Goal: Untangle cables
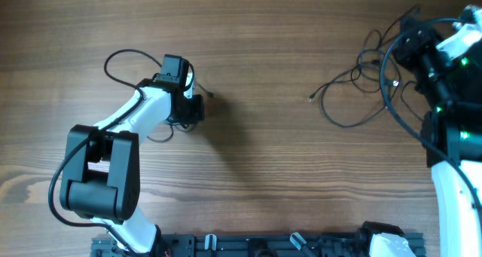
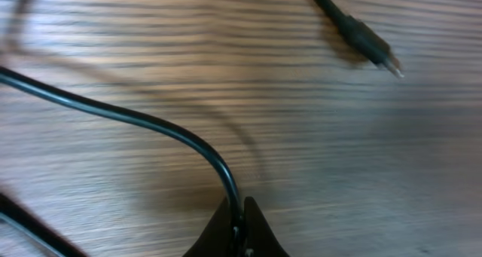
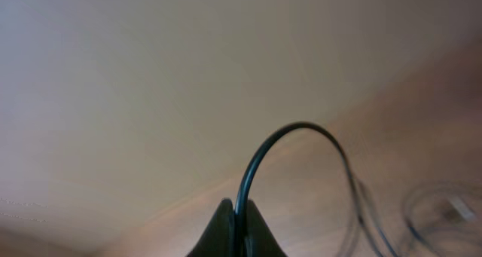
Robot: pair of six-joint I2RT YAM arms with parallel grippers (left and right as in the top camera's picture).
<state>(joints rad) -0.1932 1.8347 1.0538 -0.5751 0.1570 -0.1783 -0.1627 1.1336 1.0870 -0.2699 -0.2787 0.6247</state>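
Observation:
My left gripper lifts outward next, tilting toward the plug end [image 1: 211, 93] [image 2: 367, 43], and releases the cable, since that plug lies outward of the gripper on bare wood.
Thin black cables lie on the wood table. One cable [image 1: 124, 55] loops at the upper left, its plug end [image 1: 212, 95] lying right of my left gripper [image 1: 183, 99]. In the left wrist view my left gripper [image 2: 239, 227] is shut on that cable [image 2: 151, 125], and the plug [image 2: 369, 44] lies at the upper right. A tangled bundle of cables [image 1: 361, 84] sits at the upper right, with a plug end [image 1: 312, 99] trailing left. My right gripper [image 1: 399, 50] is raised over it. In the right wrist view it [image 3: 239, 227] is shut on a cable [image 3: 279, 140] that arches up.
Thicker black wires [image 1: 403, 114] run along the right arm. The left arm's white links and black base [image 1: 102, 174] lie at the lower left. A black rail [image 1: 263, 246] runs along the table's front edge.

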